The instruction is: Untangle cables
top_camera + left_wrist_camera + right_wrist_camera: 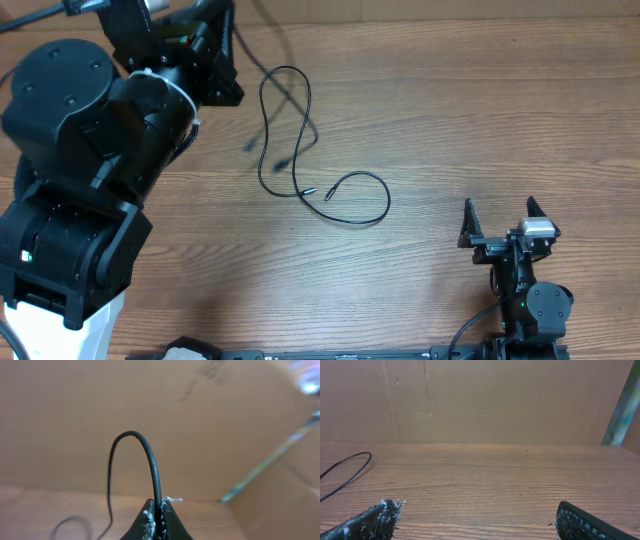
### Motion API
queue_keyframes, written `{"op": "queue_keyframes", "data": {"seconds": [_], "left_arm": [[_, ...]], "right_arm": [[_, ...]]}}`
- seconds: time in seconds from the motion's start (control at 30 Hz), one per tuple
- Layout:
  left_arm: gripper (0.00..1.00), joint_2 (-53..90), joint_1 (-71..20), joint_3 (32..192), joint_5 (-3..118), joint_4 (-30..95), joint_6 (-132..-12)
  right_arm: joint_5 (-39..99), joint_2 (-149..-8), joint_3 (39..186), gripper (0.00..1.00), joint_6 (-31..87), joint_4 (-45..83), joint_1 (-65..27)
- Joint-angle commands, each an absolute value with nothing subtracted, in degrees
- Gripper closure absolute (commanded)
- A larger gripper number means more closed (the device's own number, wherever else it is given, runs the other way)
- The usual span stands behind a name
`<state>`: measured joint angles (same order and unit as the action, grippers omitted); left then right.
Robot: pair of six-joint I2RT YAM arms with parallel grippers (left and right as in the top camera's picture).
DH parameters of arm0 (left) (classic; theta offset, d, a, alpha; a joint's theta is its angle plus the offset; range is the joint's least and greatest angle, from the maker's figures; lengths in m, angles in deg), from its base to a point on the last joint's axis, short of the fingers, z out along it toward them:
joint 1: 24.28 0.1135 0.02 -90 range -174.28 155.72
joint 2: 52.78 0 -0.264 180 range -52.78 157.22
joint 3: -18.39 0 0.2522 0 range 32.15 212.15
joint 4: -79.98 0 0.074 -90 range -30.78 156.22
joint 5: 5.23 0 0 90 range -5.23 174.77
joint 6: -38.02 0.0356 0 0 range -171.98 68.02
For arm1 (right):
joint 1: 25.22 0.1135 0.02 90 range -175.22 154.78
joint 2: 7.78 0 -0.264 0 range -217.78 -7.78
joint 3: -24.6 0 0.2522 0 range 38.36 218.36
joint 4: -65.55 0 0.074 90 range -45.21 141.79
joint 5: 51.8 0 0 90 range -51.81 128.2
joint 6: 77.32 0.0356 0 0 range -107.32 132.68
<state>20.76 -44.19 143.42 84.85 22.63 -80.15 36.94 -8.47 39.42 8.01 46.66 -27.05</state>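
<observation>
My left gripper should move down and to the left in the overhead view and let go of the cable on the left side of the table, because the cable's ends hang over another loop.
Thin black cables (pixel 305 100) lie in loose loops on the wooden table, with a second loop (pixel 385 200) lower right and small plugs near the middle (pixel 281 163). My left gripper (pixel 222 70) is raised at the upper left. In the left wrist view its jaws (pixel 160 510) are shut on a black cable (pixel 150 455) that arches up and hangs down to the left. My right gripper (pixel 500 222) is open and empty at the lower right, well apart from the cables. In the right wrist view its jaws (pixel 477 520) are spread wide, and a cable loop (pixel 350 476) lies far left.
The bulky left arm hides the left side of the table. The right arm sits at the front right edge. A brown cardboard wall (pixel 480 400) stands behind the table.
</observation>
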Motion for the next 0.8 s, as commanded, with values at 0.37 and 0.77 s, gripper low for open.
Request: {"op": "queue_keyframes", "data": {"seconds": [0.37, 0.77], "left_arm": [[0.95, 22.0, -44.4, 143.7, 101.6, 11.1, -84.2], [0.96, 26.1, -40.5, 143.7, 90.0, 10.0, -79.0]], "right_arm": [[36.9, -7.9, 38.8, 0.0, 8.3, 47.0, -27.1], [36.8, -7.9, 38.8, 0.0, 8.3, 47.0, -27.1]]}}
